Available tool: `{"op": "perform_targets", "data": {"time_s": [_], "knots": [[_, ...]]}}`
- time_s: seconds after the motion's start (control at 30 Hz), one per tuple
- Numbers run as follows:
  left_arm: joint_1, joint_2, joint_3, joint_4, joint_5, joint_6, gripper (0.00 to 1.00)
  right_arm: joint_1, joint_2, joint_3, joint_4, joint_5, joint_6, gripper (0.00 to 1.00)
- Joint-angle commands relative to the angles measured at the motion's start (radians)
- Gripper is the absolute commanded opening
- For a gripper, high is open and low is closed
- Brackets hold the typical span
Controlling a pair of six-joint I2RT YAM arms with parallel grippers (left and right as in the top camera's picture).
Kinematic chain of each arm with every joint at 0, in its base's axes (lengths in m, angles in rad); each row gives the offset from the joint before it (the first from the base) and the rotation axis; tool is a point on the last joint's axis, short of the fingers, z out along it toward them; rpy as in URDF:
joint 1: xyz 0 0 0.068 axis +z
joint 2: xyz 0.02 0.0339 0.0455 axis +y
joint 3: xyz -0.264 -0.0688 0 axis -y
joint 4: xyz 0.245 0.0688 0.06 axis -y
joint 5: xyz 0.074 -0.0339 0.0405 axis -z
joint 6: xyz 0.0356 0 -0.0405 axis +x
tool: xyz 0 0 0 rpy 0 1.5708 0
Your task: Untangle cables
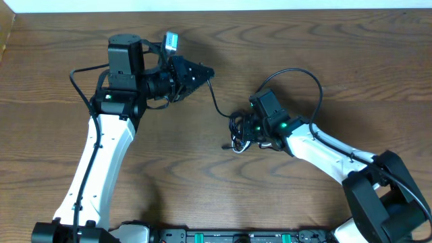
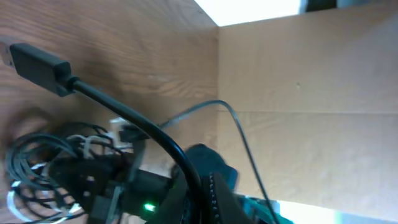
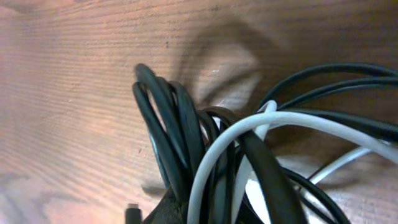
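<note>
The black cable still runs into the tangle that the robot's right gripper holds, so the left gripper should pull the cable to the left in the overhead view, over bare wood (image 1: 166,116), next.
My left gripper (image 1: 206,73) hangs above the table's upper middle, shut on a black cable (image 1: 217,104) that runs down to the tangle of cables (image 1: 237,129). In the left wrist view that cable (image 2: 118,109) rises from my left gripper (image 2: 200,202) and ends in a black plug (image 2: 37,65) in the air. My right gripper (image 1: 247,133) is down on the tangle. The right wrist view shows looped black cables (image 3: 168,130) and a white cable (image 3: 292,118) bunched into my right gripper (image 3: 208,214), which is shut on them.
A thin black lead (image 1: 307,75) arcs over the right arm, part of the robot. A pale board wall (image 2: 298,74) stands behind the table's far edge (image 1: 270,9). A small loose plug (image 3: 132,213) lies on the wood beside the tangle.
</note>
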State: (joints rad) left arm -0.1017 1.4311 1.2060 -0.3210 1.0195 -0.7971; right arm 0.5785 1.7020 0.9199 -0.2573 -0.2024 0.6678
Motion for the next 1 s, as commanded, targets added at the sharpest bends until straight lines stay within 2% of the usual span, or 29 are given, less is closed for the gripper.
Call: {"op": "perform_targets", "data": {"time_s": [0.0,0.2,0.4,0.6,0.7,0.73,0.87,0.97], "knots": [[0.014,-0.01,0.006,-0.015,-0.072,0.034,0.07,0.003,-0.098,0.01,-0.018,-0.04,0.003,0.06],[0.118,-0.01,0.006,-0.039,-0.071,-0.03,0.07,0.003,-0.256,0.01,-0.142,-0.032,-0.097,0.04],[0.168,-0.01,0.006,-0.119,-0.082,-0.011,0.08,0.003,-0.354,0.01,-0.211,-0.037,-0.165,0.01],[0.168,-0.01,0.006,-0.317,-0.286,0.088,0.09,0.003,-0.37,0.01,-0.213,-0.044,-0.167,0.01],[0.168,-0.01,0.006,-0.385,-0.359,0.171,0.17,0.003,-0.37,0.01,-0.218,-0.044,-0.167,0.01],[0.168,-0.01,0.006,-0.395,-0.363,0.194,0.23,0.003,-0.37,0.01,-0.218,-0.043,-0.168,0.01],[0.168,-0.01,0.006,-0.421,-0.363,0.276,0.28,0.003,-0.37,0.01,-0.217,-0.042,-0.167,0.01],[0.168,-0.01,0.006,-0.449,-0.367,0.323,0.45,0.003,-0.37,0.01,-0.217,-0.032,-0.154,0.01]]}}
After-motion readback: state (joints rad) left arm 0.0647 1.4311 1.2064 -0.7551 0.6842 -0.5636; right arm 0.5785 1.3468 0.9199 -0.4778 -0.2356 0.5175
